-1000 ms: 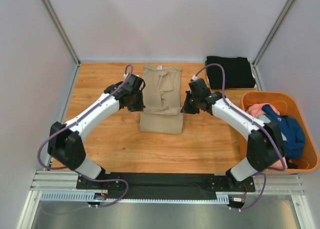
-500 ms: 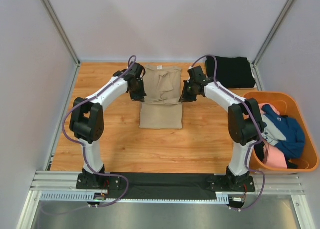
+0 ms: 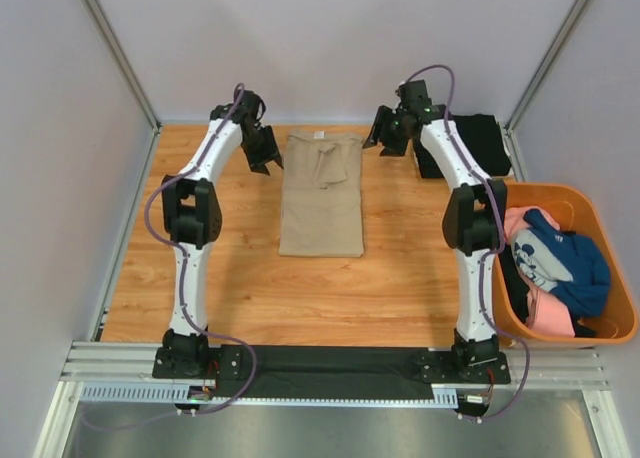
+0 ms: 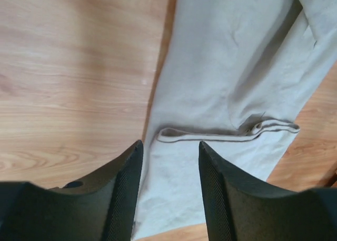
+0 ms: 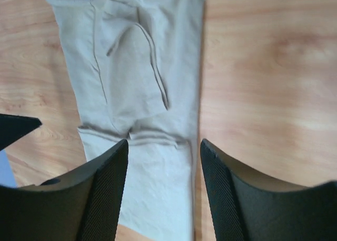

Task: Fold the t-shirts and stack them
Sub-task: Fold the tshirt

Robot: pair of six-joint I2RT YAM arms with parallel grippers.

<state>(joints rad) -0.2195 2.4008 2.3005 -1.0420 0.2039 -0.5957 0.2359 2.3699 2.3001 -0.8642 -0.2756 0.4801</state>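
Note:
The robot's right gripper will next pull back toward the robot's base and go down onto the near corner of the tan t-shirt, on the tub side.
The tan t-shirt (image 3: 320,193) lies flat as a long folded strip in the middle of the table, its far end wrinkled. My left gripper (image 3: 268,160) hovers open beside its far left corner. My right gripper (image 3: 383,138) hovers open off its far right corner. In the left wrist view the left gripper (image 4: 170,143) has only the tan cloth (image 4: 226,67) below it, nothing held. In the right wrist view the right gripper (image 5: 164,141) is also empty over the cloth (image 5: 131,67). A folded black t-shirt (image 3: 480,143) lies at the back right. Pink (image 3: 515,221) and blue (image 3: 565,263) t-shirts sit in the tub.
An orange plastic tub (image 3: 600,213) stands at the table's right edge. Grey walls and metal posts (image 3: 120,63) close in the back and sides. Bare wood (image 3: 210,268) shows on either side of the tan shirt and in front of it.
Both grippers, shut on the tan shirt's fold a second ago, carried it toward the far edge, then opened and let go. Both arms now reach far back.

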